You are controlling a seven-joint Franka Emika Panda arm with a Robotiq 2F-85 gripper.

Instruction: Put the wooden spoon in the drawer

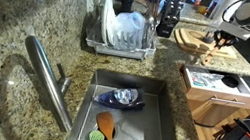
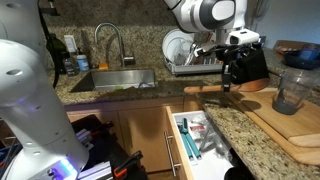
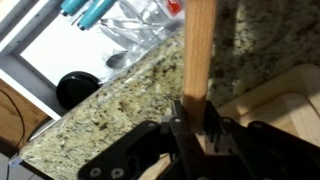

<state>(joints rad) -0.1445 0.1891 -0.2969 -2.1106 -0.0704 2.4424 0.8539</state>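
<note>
I should carry the wooden spoon back past the granite edge with my gripper next, then lower it over the open drawer [image 1: 218, 83] [image 3: 83, 46].
My gripper [image 3: 192, 125] is shut on the handle of the wooden spoon [image 3: 197, 50], a slim light-brown stick that runs away from the jaws over the granite counter edge. In an exterior view the gripper [image 2: 226, 82] holds the spoon [image 2: 203, 90] level above the counter, just beyond the open drawer [image 2: 200, 140]. The drawer is white, pulled out of the light wood cabinet, and holds several utensils. It also shows in the wrist view [image 3: 60, 45] and in an exterior view [image 1: 219, 85], where the gripper [image 1: 214, 40] hangs over the wooden cutting board [image 1: 193, 38].
A sink [image 1: 162, 126] holds an orange-brown spoon with a green utensil [image 1: 105, 130] and a blue item. A faucet [image 1: 48, 78], a dish rack [image 1: 121, 29], a glass container [image 2: 292, 95] on the cutting board [image 2: 290, 125] and a dark block [image 2: 250, 62] stand nearby.
</note>
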